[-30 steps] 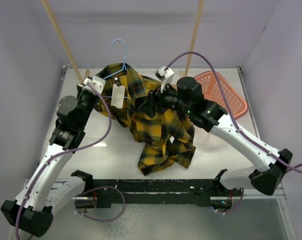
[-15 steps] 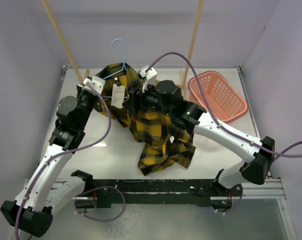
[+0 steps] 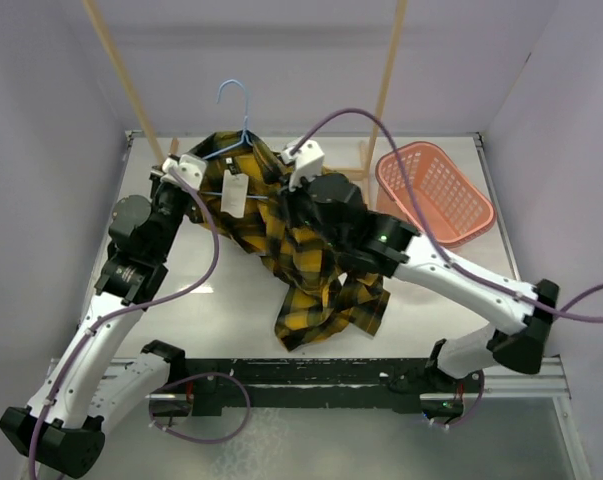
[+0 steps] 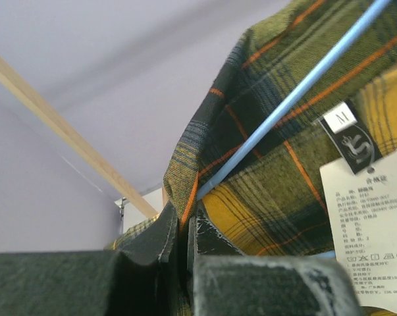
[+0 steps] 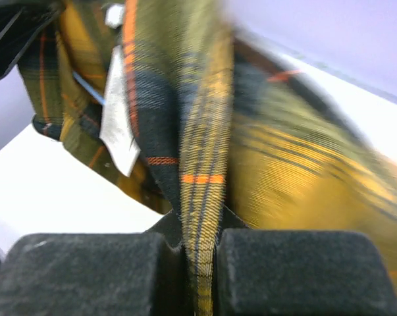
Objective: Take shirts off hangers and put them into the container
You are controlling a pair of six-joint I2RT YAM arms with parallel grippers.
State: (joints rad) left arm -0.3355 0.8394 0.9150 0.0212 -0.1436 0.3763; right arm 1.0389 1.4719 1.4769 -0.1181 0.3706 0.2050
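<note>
My left gripper should rise, then come down toward the white tabletop below it and release the shirt's edge, since the hanger is still inside the shirt.
The yellow-and-black plaid shirt [image 3: 311, 270] hangs from the light-blue hanger [image 3: 247, 120] at the back and trails down onto the white table. My left gripper [image 3: 186, 168] is at the hanger's left end. In the left wrist view it [image 4: 184, 220] is shut on the shirt's edge [image 4: 270, 204], where the hanger wire [image 4: 297, 95] runs down to the jaws. My right gripper [image 3: 284, 188] is at the shirt's right shoulder, next to the white tag [image 3: 235, 196]. Close up it [image 5: 199, 240] is shut on a fold of the shirt [image 5: 205, 131]. The salmon-pink container [image 3: 436, 195] stands at the back right.
Two pale wooden poles [image 3: 126, 85] [image 3: 386, 75] rise at the back. Purple walls close in the sides. A black rail [image 3: 311, 385] runs along the near edge between the arm bases. The right arm reaches across in front of the basket.
The right arm swung left, away from the basket, to the shirt's shoulder, and its jaws went from open to shut on the cloth. The left arm held still.
</note>
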